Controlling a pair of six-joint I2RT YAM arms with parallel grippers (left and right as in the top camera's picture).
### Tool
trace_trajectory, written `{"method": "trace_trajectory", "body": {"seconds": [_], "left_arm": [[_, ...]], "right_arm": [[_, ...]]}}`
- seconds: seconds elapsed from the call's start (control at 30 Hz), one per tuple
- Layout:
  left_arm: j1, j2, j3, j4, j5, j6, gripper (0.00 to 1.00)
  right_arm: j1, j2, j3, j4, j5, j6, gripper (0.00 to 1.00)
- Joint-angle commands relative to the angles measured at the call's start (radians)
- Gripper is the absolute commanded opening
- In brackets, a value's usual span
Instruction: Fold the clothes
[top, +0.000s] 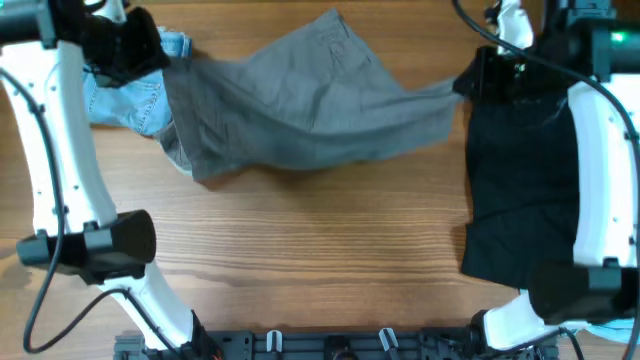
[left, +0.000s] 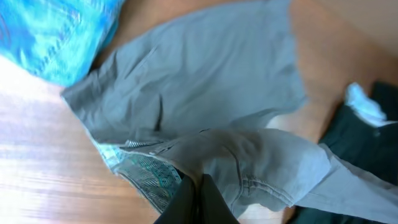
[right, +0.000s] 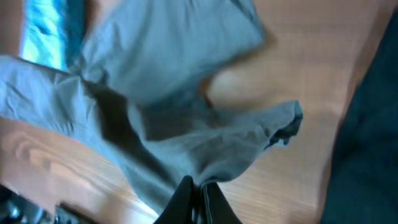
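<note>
The cloth hangs stretched above the open table, so the robot's right gripper will move down and back next and let go of the grey end on the bare wood (top: 446, 195) (right: 295, 193) beside the black shorts.
The mid-grey shorts (top: 310, 105) hang stretched across the far half of the table between my two grippers. My left gripper (top: 165, 55) is shut on their left end; in the left wrist view (left: 198, 183) its fingers pinch the grey cloth (left: 205, 93) by the patterned inner waistband. My right gripper (top: 468, 85) is shut on their right end; in the right wrist view (right: 198, 186) the grey cloth (right: 168, 74) bunches between its fingers, lifted off the wood.
Blue denim shorts (top: 130, 95) lie at the far left, beside the grey shorts, and show bright blue in the left wrist view (left: 56, 31). Black shorts (top: 515, 190) lie flat on the right under my right arm. Bare wooden table (top: 300, 260) fills the front.
</note>
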Motion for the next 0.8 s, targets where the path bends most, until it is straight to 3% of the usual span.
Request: {"method": "trace_trajectory", "body": {"seconds": [0.0, 0.17, 0.23, 0.33, 0.47, 0.57, 0.6, 0.67, 0.73, 0.77], "left_arm": [[-0.011, -0.051, -0.072, -0.004, -0.017, 0.027, 0.04], [-0.033, -0.141, -0.303, -0.004, -0.036, 0.023, 0.04], [-0.037, -0.216, -0.5, -0.004, -0.043, 0.022, 0.06], [-0.036, -0.29, -0.765, -0.003, -0.043, 0.014, 0.08], [-0.037, -0.333, -1.035, 0.035, -0.039, -0.039, 0.08], [-0.037, -0.338, -1.154, 0.123, -0.039, -0.056, 0.26], [-0.037, -0.338, -1.163, 0.168, -0.039, -0.063, 0.33], [-0.037, -0.338, -1.164, 0.287, -0.043, -0.064, 0.48], [-0.037, -0.333, -1.164, 0.432, -0.098, -0.103, 0.5], [-0.037, -0.327, -1.165, 0.503, -0.148, -0.118, 0.44]], "right_arm": [[0.001, -0.016, 0.016, -0.076, 0.098, -0.035, 0.04], [0.001, -0.015, 0.014, -0.134, 0.117, -0.01, 0.06], [0.001, -0.015, -0.013, -0.127, 0.117, -0.002, 0.1], [0.001, -0.015, -0.134, -0.106, 0.117, 0.018, 0.12], [0.001, -0.015, -0.325, -0.087, 0.241, 0.187, 0.13], [0.001, -0.015, -0.366, -0.064, 0.33, 0.26, 0.54], [0.001, -0.015, -0.366, -0.045, 0.331, 0.259, 0.63], [0.0, -0.015, -0.366, 0.022, 0.33, 0.24, 0.73], [0.0, -0.015, -0.366, 0.098, 0.323, 0.195, 0.77], [0.0, -0.015, -0.366, 0.121, 0.303, 0.184, 0.8]]}}
